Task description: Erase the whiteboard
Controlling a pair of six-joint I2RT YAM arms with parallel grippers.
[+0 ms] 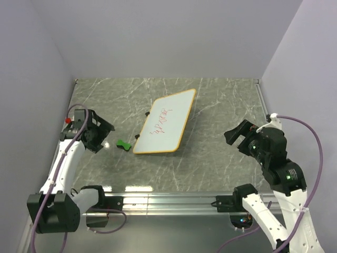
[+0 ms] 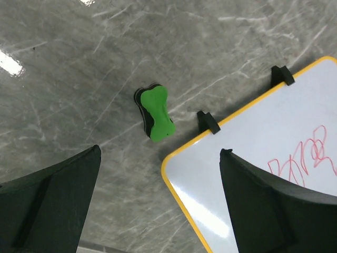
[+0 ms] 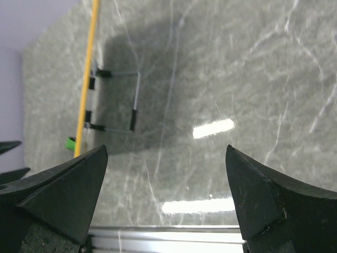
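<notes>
Next, my left gripper descends to its right in the top view, where the eraser is below it, and closes on its middle (image 1: 124,145) (image 2: 157,112), narrower than its ends.
The whiteboard (image 1: 169,118), white with an orange-yellow frame, lies slanted at the table's middle and carries red scribbles (image 1: 159,123). The left wrist view shows its near corner (image 2: 253,153), the scribbles (image 2: 308,158) and two black clips (image 2: 209,122) on its edge. From the right wrist it appears edge-on as an orange line (image 3: 87,79), propped on a wire stand (image 3: 134,100). A small green eraser (image 1: 124,144) (image 2: 157,113) lies on the table just left of the board. My left gripper (image 1: 100,134) (image 2: 160,153) hangs open above the eraser and the board's corner, holding nothing. Right of the board, my right gripper (image 1: 239,136) (image 3: 166,150) is open and empty.
The grey marble table (image 1: 221,105) is walled at the back and on both sides. An aluminium rail (image 1: 168,200) runs along the near edge between the arm bases. Purple cables (image 1: 310,158) loop off both arms.
</notes>
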